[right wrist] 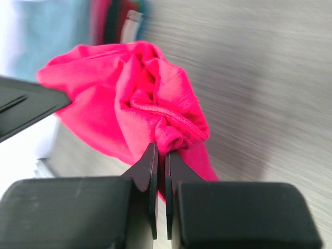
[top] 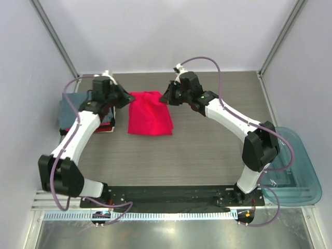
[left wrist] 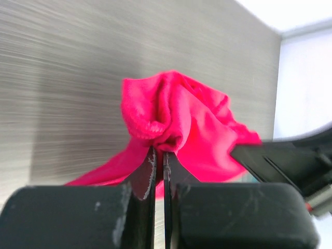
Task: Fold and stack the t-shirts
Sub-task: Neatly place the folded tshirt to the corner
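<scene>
The slate stack lies to the left in the top view. My right gripper should carry the folded t-shirt that way and let go of its corner over the stack.
A bright red-pink t-shirt hangs folded between both arms over the far middle of the table. My left gripper pinches its left top corner, and in the left wrist view the cloth bunches between the shut jaws of that gripper. My right gripper pinches the right top corner; the right wrist view shows a hem fold clamped at that gripper's tips. A stack of folded t-shirts, slate blue-grey on top with red and dark ones under it, lies at the far left.
A translucent teal plastic tub stands off the table's right edge. Grey walls and metal posts close in the back and sides. The black base plate lies along the near edge.
</scene>
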Available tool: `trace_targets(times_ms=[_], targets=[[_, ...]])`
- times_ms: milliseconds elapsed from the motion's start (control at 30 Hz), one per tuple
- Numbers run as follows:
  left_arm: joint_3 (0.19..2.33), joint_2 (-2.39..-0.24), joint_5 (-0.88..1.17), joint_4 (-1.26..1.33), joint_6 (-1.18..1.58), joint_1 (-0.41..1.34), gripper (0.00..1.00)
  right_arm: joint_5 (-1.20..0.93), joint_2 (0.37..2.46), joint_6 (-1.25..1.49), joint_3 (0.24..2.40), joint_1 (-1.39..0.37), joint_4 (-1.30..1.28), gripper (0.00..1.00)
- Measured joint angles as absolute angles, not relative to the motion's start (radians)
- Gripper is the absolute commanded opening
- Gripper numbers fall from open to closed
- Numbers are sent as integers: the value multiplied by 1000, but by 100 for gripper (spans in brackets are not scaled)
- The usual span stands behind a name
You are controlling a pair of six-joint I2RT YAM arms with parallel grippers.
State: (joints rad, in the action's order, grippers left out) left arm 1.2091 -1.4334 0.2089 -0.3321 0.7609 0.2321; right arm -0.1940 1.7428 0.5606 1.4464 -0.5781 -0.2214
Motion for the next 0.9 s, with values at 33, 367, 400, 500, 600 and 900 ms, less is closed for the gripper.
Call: trace_targets(times_ms=[33,367,400,500,600,900], targets=[[1216,-1396,209,-367,759,194,0,-191,1742,564,1478,-601,-221,1],[1460,-1186,75,-723,701,-96,0,-166,1869,589,1907,-818,-237,1],[1499,-1180,45,-751,692,-116,0,-166,1900,592,1957,-834,-240,1],[1581,-1176,-29,-812,667,-168,0,-162,2026,601,2139,-884,-240,1],[1634,-1190,-87,-851,653,-229,0,-154,2151,614,2288,-909,-233,1],[1656,-1318,-108,-879,646,-381,0,-110,2374,688,2405,-931,-166,1]])
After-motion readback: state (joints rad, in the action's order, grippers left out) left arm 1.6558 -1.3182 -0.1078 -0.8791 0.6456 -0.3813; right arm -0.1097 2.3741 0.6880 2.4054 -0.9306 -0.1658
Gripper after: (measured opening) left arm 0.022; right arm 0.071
